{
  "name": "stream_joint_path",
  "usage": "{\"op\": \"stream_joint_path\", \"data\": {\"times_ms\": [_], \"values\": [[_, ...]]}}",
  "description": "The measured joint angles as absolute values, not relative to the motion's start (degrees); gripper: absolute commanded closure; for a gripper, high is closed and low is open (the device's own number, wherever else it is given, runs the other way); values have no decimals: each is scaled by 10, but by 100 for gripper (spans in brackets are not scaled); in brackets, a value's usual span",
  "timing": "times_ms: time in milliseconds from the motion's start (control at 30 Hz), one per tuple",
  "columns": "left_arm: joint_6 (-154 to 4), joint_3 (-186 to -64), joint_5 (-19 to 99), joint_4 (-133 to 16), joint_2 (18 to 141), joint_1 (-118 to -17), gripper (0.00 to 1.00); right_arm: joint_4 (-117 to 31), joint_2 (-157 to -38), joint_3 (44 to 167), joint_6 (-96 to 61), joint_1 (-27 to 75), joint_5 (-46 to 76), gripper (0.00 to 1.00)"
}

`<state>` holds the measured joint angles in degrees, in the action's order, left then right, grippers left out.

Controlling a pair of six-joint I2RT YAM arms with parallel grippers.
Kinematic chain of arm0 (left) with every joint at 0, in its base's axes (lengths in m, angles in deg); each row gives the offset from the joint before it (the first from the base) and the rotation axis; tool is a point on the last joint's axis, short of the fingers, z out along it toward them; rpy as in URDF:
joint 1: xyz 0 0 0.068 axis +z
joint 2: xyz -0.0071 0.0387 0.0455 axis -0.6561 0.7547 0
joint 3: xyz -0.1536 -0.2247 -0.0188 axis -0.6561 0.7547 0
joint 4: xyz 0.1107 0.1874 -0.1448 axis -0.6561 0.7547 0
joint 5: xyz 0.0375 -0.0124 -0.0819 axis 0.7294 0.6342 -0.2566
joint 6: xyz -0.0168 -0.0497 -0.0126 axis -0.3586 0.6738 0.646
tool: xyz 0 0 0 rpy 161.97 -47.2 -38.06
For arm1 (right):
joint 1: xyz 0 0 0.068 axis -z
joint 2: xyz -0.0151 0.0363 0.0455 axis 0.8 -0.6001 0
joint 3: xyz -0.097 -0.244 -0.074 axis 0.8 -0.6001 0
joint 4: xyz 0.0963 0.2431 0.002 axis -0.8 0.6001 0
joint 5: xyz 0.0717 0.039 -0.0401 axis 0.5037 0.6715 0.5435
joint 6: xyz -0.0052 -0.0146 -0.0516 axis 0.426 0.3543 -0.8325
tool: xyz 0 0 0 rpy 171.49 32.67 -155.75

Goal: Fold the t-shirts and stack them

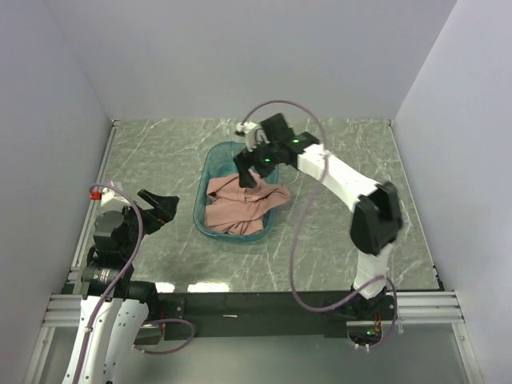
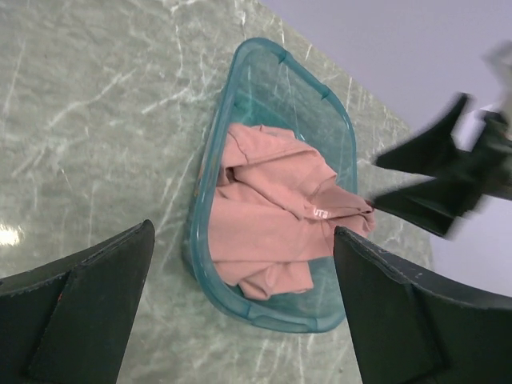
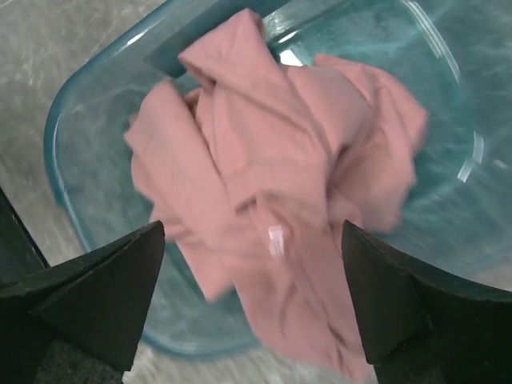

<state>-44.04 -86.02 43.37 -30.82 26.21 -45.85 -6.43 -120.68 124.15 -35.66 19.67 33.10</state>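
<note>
I need to lower my right gripper next into the tub (image 1: 210, 164) onto the shirt's raised fold (image 1: 245, 190) beside the small white text, because that fold is still below its open fingers.
A dusty-pink t-shirt (image 1: 240, 206) lies crumpled inside a translucent teal tub (image 1: 210, 164) at the table's middle. My right gripper (image 1: 252, 172) hovers open over the tub's far end, just above the cloth. In the right wrist view the shirt (image 3: 272, 160) fills the space under the right gripper (image 3: 253, 228), with nothing pinched between the fingers. My left gripper (image 1: 170, 210) stands open to the left of the tub and apart from it. The left wrist view shows the shirt (image 2: 268, 208), its small white text, the left gripper (image 2: 244, 232) and the right gripper (image 2: 374, 184).
The tub's rim (image 2: 210, 152) rises around the cloth, part of which hangs over the right side. Marbled green tabletop (image 1: 344, 152) stretches around the tub. White walls close in on the left, back and right. A bright reflection (image 1: 192, 286) lies near the table's front edge.
</note>
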Motion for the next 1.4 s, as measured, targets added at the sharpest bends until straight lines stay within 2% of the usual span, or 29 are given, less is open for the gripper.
{"op": "stream_joint_path", "data": {"times_ms": [167, 267, 300, 400, 500, 667, 933, 1133, 1400], "values": [[-404, -858, 434, -289, 244, -458, 1, -77, -1329, 1309, -284, 170, 289, 14], [-395, -858, 434, -283, 245, -458, 1, -73, -1375, 1329, -259, 172, 275, 36], [-391, -858, 434, -282, 247, -458, 1, -71, -1384, 1334, -254, 172, 275, 57], [-388, -858, 433, -283, 254, -458, 1, -56, -1399, 1349, -248, 174, 281, 88], [-388, -858, 431, -284, 266, -458, 1, -39, -1395, 1369, -258, 175, 288, 100], [-387, -848, 406, -304, 285, -458, 3, -8, -1341, 1385, -322, 177, 297, 100], [-389, -839, 334, -353, 344, -458, 8, 46, -1166, 1475, -448, 190, 317, 100], [-394, -831, 303, -379, 358, -458, 8, 28, -1089, 1636, -466, 245, 278, 100], [-412, -831, 299, -391, 372, -458, 8, -27, -963, 1650, -463, 294, 209, 100]]}}
